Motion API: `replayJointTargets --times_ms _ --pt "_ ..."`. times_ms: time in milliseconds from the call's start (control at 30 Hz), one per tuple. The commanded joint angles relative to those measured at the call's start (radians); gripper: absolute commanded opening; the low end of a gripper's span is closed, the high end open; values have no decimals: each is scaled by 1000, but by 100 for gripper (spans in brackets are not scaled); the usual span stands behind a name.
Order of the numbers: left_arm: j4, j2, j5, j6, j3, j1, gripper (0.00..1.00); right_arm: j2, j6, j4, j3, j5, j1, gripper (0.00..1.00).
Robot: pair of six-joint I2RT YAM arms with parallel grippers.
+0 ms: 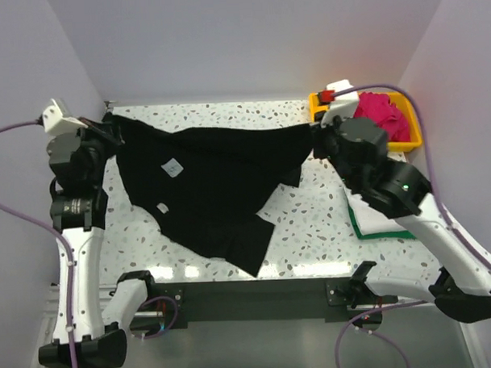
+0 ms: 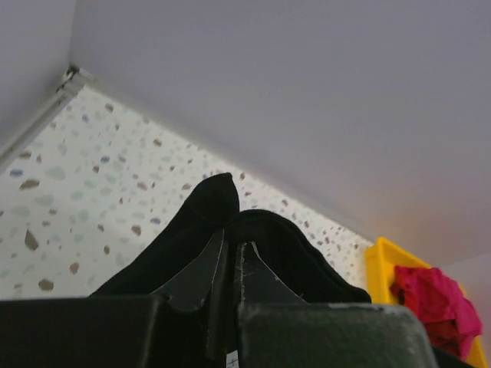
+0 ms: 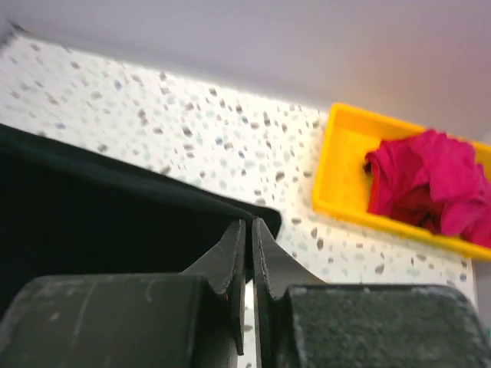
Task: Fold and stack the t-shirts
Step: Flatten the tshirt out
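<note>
The robot's left gripper will next go up, then go down to the bare part of the table by the back wall [image 1: 193, 115] [image 2: 192, 161] and let go of the black t-shirt's corner, because the black t-shirt's lower part hangs crooked.
The large black t-shirt [image 1: 213, 185] hangs stretched between my two grippers over the back of the table, its lower part draped down to the front, a small white label [image 1: 172, 167] showing. My left gripper [image 1: 113, 130] is shut on the shirt's left corner; in the left wrist view black cloth [image 2: 192, 222] bulges round the closed gripper [image 2: 230, 239]. My right gripper [image 1: 316, 139] is shut on the right corner; in the right wrist view the cloth edge [image 3: 92, 222] runs into the closed gripper [image 3: 247, 224]. A magenta shirt [image 1: 383, 117] lies crumpled at the back right.
The magenta shirt sits in a yellow tray [image 1: 412, 142] in the back right corner, seen also as the tray [image 3: 337, 176] in the right wrist view. Under my right arm lies a folded white shirt [image 1: 361, 212] on a green one [image 1: 384, 235]. Walls close the back and sides.
</note>
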Motion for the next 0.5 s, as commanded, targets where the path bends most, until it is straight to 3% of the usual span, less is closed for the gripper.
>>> replayJointTargets --times_ms 0,233,467 --pt "-23 -43 38 60 229 5 0 -82 -96 -3 155 -104 -7 0" --pt "-132 -71 29 129 661 7 0 -161 -127 -87 393 -402 -5 0" --pt "-167 -101 70 175 887 7 0 -187 -115 -189 570 -707 -7 0"
